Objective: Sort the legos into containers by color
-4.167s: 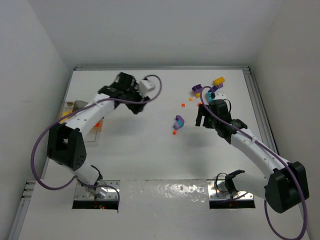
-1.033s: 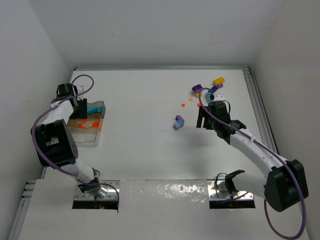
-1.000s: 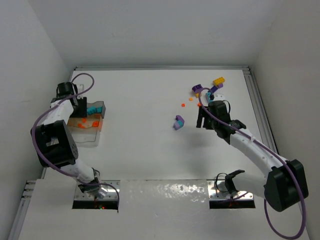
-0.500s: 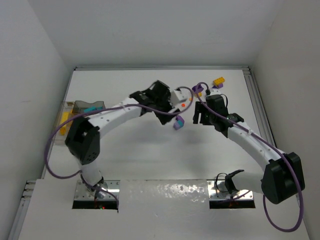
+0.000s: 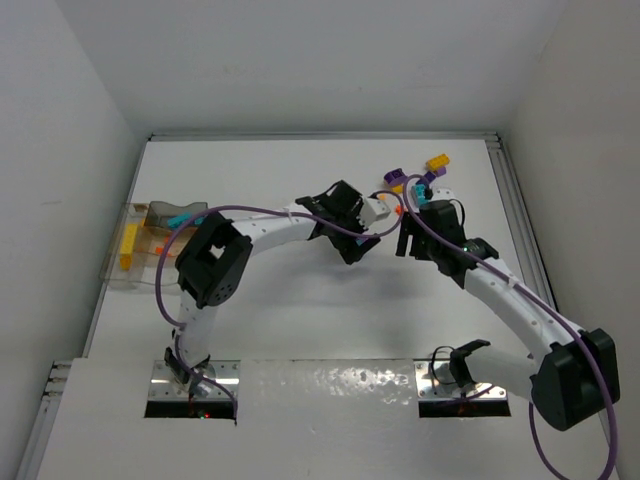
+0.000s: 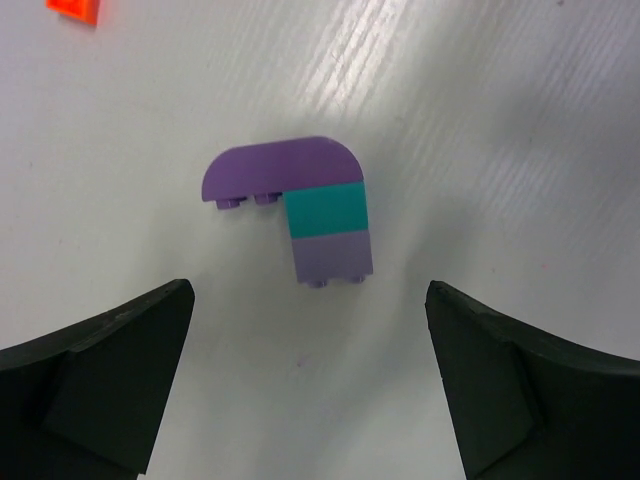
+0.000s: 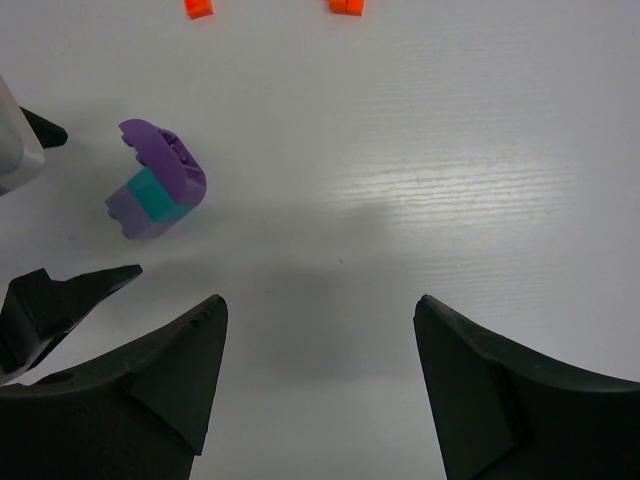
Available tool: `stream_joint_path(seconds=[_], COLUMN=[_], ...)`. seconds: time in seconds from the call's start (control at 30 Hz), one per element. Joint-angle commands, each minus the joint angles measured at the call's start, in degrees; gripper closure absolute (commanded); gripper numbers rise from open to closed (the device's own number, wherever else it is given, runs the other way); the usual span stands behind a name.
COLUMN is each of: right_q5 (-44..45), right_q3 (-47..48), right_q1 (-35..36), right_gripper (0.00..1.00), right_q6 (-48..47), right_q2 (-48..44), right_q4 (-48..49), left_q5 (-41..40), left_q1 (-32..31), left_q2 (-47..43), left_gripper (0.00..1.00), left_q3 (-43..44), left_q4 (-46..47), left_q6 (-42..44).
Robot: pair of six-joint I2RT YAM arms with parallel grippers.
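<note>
Next, my left gripper lowers toward the cluster (image 6: pixel 300 205) and closes across its teal and lilac bricks, since that narrow stack lines up with the gap between the open fingers.
A joined lego cluster (image 6: pixel 300 205) of purple, teal and lilac bricks lies on the white table. My left gripper (image 6: pixel 308 295) hangs just above it, open wide, with nothing between the fingers. In the top view the left gripper (image 5: pixel 352 248) covers the cluster. The right wrist view shows the cluster (image 7: pixel 155 190) to its left. My right gripper (image 7: pixel 320 305) is open over bare table; from above it (image 5: pixel 403 243) sits just right of the left one. The clear container (image 5: pixel 120 280) at the left edge holds yellow, teal and orange legos.
Loose legos lie at the back right: a purple one (image 5: pixel 393 177), a yellow one (image 5: pixel 437 161) and small orange bits (image 7: pixel 199 8). An orange piece (image 6: pixel 75 8) lies beyond the cluster. The two grippers are close together. White walls ring the table.
My left arm swung from the container at the left to the middle of the table, over the purple-teal cluster, and its jaws opened wide. The right arm barely moved.
</note>
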Motion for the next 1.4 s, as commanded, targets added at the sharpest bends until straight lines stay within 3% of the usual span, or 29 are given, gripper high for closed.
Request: stream_joint_path(seconds=[0.0, 0.17, 0.3, 0.7, 0.73, 0.77, 0.83, 0.87, 0.93, 1.07, 1.2, 1.37], right_q5=[1.4, 3.7, 7.4, 4.8, 4.8, 4.7, 4.9, 5.3, 5.5, 6.7, 5.0, -13.6], right_q3=[-0.4, -0.4, -0.3, -2.1, -2.1, -2.0, -1.9, -1.7, -1.5, -0.4, 2.3, 5.3], right_q1=[-0.2, -0.2, -0.2, -0.2, -0.2, -0.2, -0.2, -0.2, -0.2, -0.2, -1.2, -1.6], right_gripper=[0.26, 0.26, 0.26, 0.25, 0.25, 0.25, 0.25, 0.25, 0.25, 0.26, 0.27, 0.26], right_q6=[0.5, 1.6, 2.3, 2.3, 2.4, 2.3, 2.2, 2.1, 1.8, 0.6, -2.4, -5.2], right_q2=[-0.9, -1.3, -2.3, -3.8, -3.8, -3.8, -3.8, -3.8, -3.9, -4.8, -7.1, -9.1], right_q4=[0.6, -0.2, -1.3, -1.2, -1.3, -1.4, -2.0, -2.1, -2.9, -4.9, -4.4, 3.9], left_q5=[0.0, 0.8, 0.9, 1.1, 1.1, 1.1, 1.1, 1.3, 1.2, 4.5, 12.0, 16.3], left_q1=[-0.5, -0.8, -0.8, -0.8, -0.8, -0.8, -0.8, -0.8, -0.7, 1.4, 6.5, 10.4], left_q2=[1.4, 3.5, 4.8, 7.2, 7.5, 7.9, 7.9, 7.9, 7.6, 3.2, -6.1, -24.4], left_gripper=[0.01, 0.10, 0.25, 0.48, 0.52, 0.64, 0.75, 0.87, 1.00, 1.00, 1.00, 1.00], left_q3=[0.6, -0.8, -0.4, 1.3, 1.4, 1.5, 1.7, 1.9, 2.8, 4.0, -1.1, -16.5], left_q4=[5.9, 7.4, 9.3, 11.5, 11.5, 11.5, 11.4, 11.0, 9.5, 5.9, 5.5, 15.2], left_q6=[-1.4, -3.2, -4.0, -6.6, -7.0, -7.2, -7.6, -7.7, -7.7, -5.2, 1.6, 14.7])
